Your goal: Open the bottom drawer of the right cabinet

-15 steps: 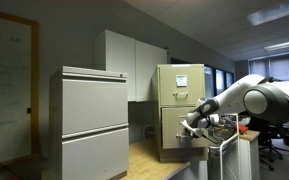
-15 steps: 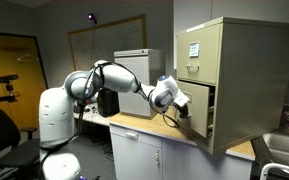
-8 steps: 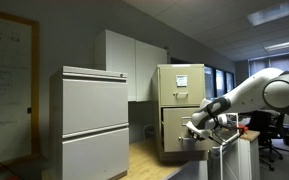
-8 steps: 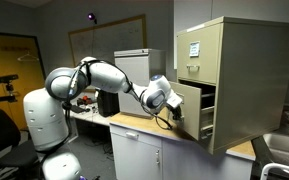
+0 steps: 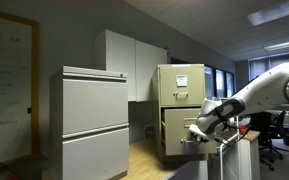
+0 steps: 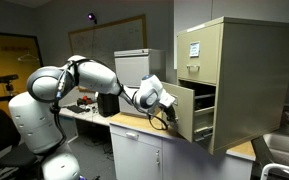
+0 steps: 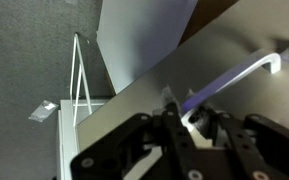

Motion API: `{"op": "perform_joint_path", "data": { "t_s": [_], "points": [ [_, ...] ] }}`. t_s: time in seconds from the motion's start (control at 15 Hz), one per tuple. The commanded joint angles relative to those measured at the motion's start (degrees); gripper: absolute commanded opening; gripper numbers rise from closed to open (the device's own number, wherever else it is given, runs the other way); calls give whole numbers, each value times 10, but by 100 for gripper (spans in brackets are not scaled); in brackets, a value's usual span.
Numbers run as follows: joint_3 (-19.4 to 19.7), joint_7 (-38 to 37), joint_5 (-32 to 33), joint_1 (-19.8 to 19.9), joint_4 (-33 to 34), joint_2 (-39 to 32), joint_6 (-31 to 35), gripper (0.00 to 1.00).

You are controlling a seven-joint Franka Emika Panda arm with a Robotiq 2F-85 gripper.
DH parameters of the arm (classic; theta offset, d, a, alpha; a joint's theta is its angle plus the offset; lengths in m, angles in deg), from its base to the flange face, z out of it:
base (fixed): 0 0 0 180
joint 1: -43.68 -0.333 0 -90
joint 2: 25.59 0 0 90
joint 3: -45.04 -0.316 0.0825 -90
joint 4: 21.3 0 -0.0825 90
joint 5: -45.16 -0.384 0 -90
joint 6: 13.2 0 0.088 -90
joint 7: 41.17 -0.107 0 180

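My gripper pulls farther from the cabinet body beyond the drawer front next, then releases the silver bar handle point(image 7: 239, 77) that is inside it.
The right cabinet point(image 5: 181, 80) is a narrow beige metal cabinet on a counter, with a white paper on its top drawer; it also shows in an exterior view point(image 6: 239, 70). Its bottom drawer point(image 5: 172, 127) stands pulled well out of the body, shown clearly in an exterior view point(image 6: 185, 108). My gripper point(image 5: 195, 131) is at the drawer front in both exterior views point(image 6: 170, 112). In the wrist view my gripper point(image 7: 188, 116) is shut on the drawer's silver bar handle point(image 7: 239, 77), against the tan drawer front point(image 7: 134, 100).
A wider light-grey two-drawer cabinet point(image 5: 94, 120) stands beside the beige one, also in an exterior view point(image 6: 134, 65). White wall cupboards point(image 5: 129, 60) hang behind. The wooden counter point(image 6: 134, 122) runs under my arm. Desks and office chairs stand around the robot base.
My gripper has moved away from the cabinet body while holding the handle. The bottom drawer has slid further out with it.
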Motion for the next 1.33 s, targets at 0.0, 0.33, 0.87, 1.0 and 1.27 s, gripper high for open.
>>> {"op": "perform_joint_path", "data": {
  "t_s": [0.0,0.33,0.87,1.0,1.27],
  "points": [
    [-18,-69,141,91,-81,58,8,5],
    [15,-71,136,24,-153,79,71,5],
    [48,205,-147,-108,-38,158,-170,5],
    [29,255,-170,-80,-24,150,-227,5],
    [20,336,-207,-54,8,137,-327,5]
  ]
}}
